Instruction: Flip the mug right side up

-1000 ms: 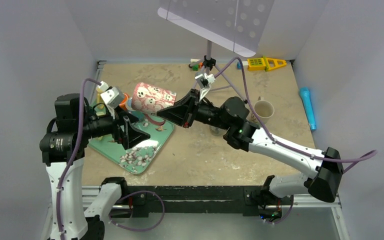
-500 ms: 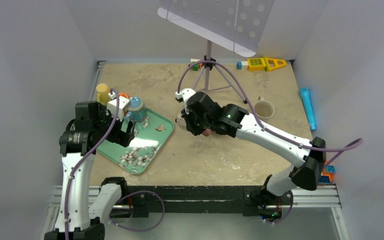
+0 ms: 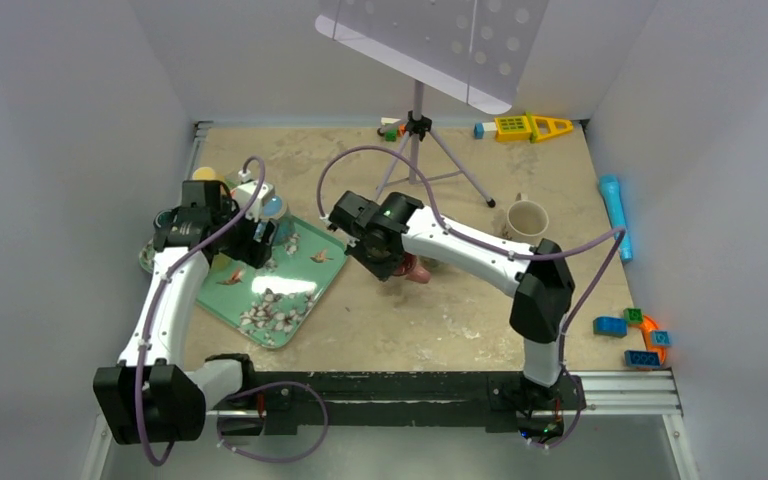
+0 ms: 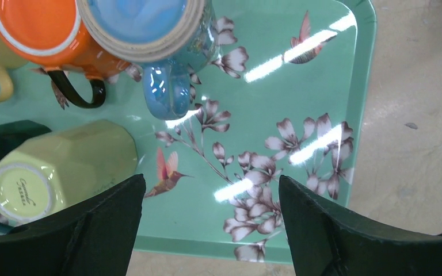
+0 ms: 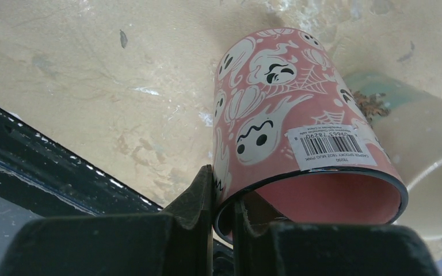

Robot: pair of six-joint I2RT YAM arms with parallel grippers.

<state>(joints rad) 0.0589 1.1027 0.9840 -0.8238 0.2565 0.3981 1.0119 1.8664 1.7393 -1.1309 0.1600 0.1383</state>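
Observation:
The right gripper lowers the mug base-first onto the bare tabletop below it beside the tray and releases next, the mug's opening already facing up.
The pink ghost-print mug is tilted above the sandy table, its open mouth facing the right wrist camera and a barcode label near the rim. My right gripper is shut on the mug's rim, one finger outside the wall and one inside. In the top view the right gripper is near the table's middle, just right of the tray, and only a bit of the pink mug shows under it. My left gripper is open and empty above the green floral tray; it also shows in the top view.
On the tray's far-left part are an orange mug, a blue mug and a yellow-green cup, all upside down. A tripod stand, a cream mug, a blue cylinder and toy bricks are on the table.
My right arm has swung down and right with the pink mug, from high near the camera to low at the table's middle. My left arm has drawn back over the tray's far-left corner.

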